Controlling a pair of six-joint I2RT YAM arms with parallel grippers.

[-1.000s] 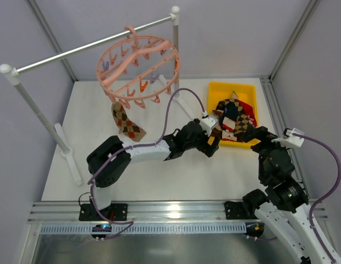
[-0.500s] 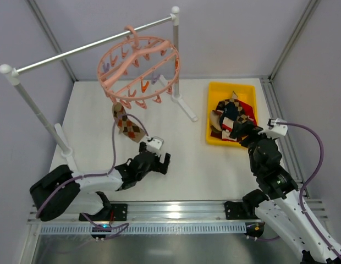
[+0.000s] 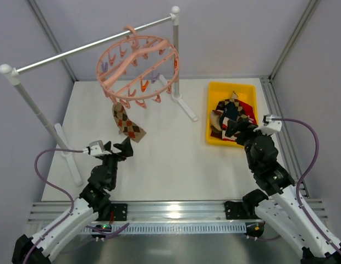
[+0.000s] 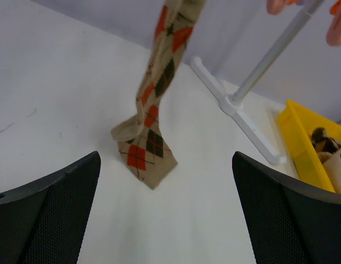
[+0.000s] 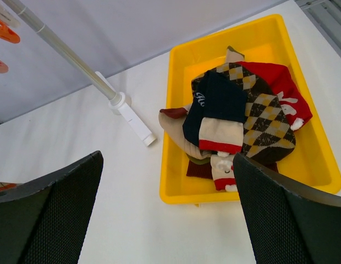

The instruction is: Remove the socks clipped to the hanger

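I should next move my left gripper outward until its open fingers are on both sides of the tan sock's lower part, which hangs outward of my gripper, clear of the clips above.
The salmon-pink round hanger hangs by its hook from the grey rail. One tan argyle sock dangles from a clip on its near side, toe resting on the table. My left gripper is open and empty, well above the table, a short way in front of that sock. Other socks lie heaped in the yellow bin. My right gripper is open and empty, above the bin's near left corner.
The grey rail spans two white posts. The right post has a white foot between the hanger and the bin; the left post stands at the table's left edge. Loose clips dangle overhead.
My left arm has pulled back from the yellow bin and swung to the front left, and now faces the hanging sock. My right gripper has shifted slightly toward the bin. Both grippers stay open.
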